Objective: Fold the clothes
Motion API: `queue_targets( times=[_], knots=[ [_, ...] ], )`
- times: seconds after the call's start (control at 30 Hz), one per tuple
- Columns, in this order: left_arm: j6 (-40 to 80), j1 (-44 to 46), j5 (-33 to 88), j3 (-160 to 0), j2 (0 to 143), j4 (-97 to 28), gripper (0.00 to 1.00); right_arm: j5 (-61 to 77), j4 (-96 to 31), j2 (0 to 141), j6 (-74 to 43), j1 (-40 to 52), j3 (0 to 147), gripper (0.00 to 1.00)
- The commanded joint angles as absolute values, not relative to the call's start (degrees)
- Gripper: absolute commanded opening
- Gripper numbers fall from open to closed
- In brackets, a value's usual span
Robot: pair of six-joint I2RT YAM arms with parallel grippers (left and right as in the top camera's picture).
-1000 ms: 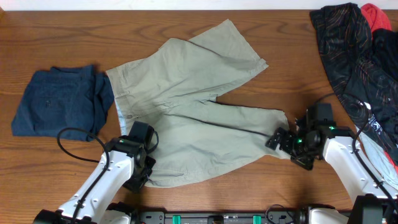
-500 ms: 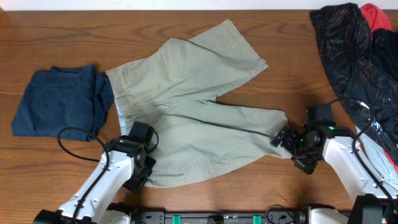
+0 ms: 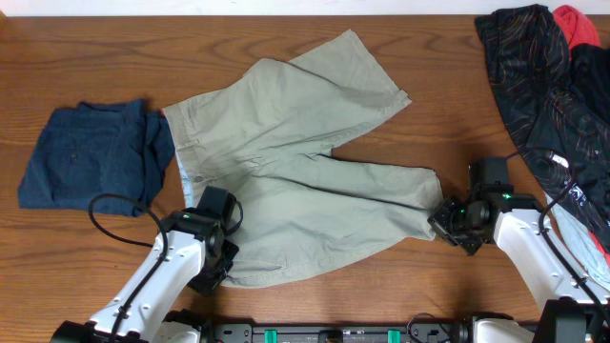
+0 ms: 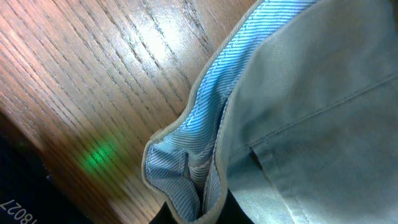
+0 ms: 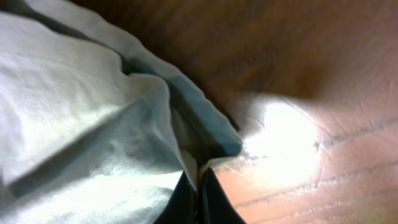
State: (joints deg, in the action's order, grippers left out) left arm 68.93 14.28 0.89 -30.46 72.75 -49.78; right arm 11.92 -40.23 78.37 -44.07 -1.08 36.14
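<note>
Next, my left gripper lifts this waistband corner outward toward the far waistband end (image 3: 175,116) and releases it while still raised, since the trousers (image 3: 295,162) still lie spread.
The clothes, a pair of khaki trousers (image 3: 295,162), lie spread across the middle of the table, one leg reaching up right, the other stretching right toward the front. My left gripper (image 3: 212,250) is shut on the waistband corner at the front left; its striped pale lining (image 4: 193,155) bunches between the jaws. My right gripper (image 3: 440,221) is shut on the hem of the lower leg (image 5: 186,149), pinching a thin fold of cloth right at the table top.
A folded navy garment (image 3: 91,152) lies at the left. A heap of black patterned (image 3: 534,76) and red (image 3: 579,24) garments fills the back right corner, close behind the right arm. Bare wood (image 3: 457,124) shows between the trousers and the heap.
My right gripper, open a second ago, has slid slightly right and closed on the leg hem. The left gripper and the trousers have stayed put.
</note>
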Motion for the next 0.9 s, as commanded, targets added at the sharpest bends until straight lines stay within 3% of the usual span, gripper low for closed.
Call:
queue_targets(
  times=[0.0,0.43,0.63,0.87],
  knots=[
    [67.2,13.9,-0.7,-30.1,72.6,-50.6,0.07,10.5,-38.8,78.4,-42.7,-0.6,35.8,0.01],
    [65.9,13.9,-0.7,-30.1,72.6,-50.6,0.07,11.9,-43.0,75.9,-41.0,-4.7,36.3,0.01],
    [52.0,14.0,9.3,-31.0,72.5,-51.2,0.06,14.7,-44.4,68.2,-35.8,-13.1,40.9,0.01],
    [46.4,14.4,10.2,-37.0,71.1,-58.8,0.06,14.3,-55.0,61.2,-26.7,-18.0,51.0,0.01]
  ],
)
